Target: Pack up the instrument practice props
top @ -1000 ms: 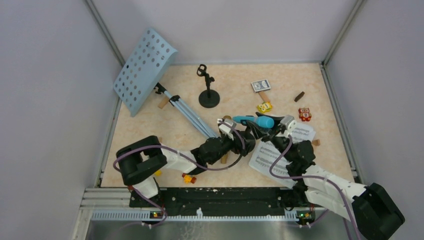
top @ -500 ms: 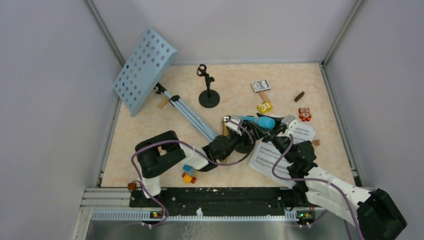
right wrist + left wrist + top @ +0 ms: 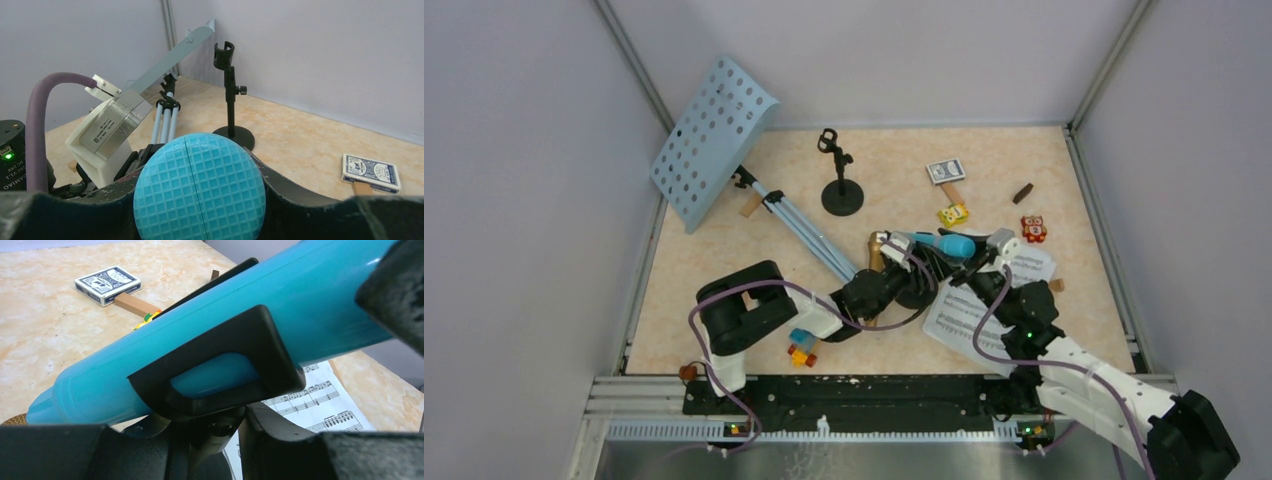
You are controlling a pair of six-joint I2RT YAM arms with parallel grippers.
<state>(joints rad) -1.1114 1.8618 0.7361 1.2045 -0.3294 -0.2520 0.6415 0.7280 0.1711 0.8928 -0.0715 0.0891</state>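
Note:
The mic holder goes outward in my left gripper next and comes free on the bare tabletop beside the second holder, because that spot lies clear.
The blue microphone (image 3: 934,241) sits in the clip of a black mic holder (image 3: 235,335). My right gripper (image 3: 971,256) is shut on its meshed head (image 3: 200,187). My left gripper (image 3: 902,264) reaches in under the blue microphone (image 3: 200,335), its jaws closed on the holder's stem. A gold meshed tip (image 3: 12,418) shows beside it. White sheet music (image 3: 969,310) lies under my right arm. The pale-blue music rack (image 3: 712,140) leans at the back left on its tripod legs (image 3: 804,232). A second mic holder (image 3: 841,190) stands empty.
A card deck (image 3: 945,169) on a wooden block, a yellow toy (image 3: 953,213), an owl block (image 3: 1033,229) and a brown block (image 3: 1022,192) lie at the back right. A small toy-block car (image 3: 801,347) sits by my left arm. Grey walls close three sides.
My left arm has swung right and pushed in under the blue microphone, and its jaws have narrowed around the holder's stem. The right gripper has kept its hold on the microphone's head.

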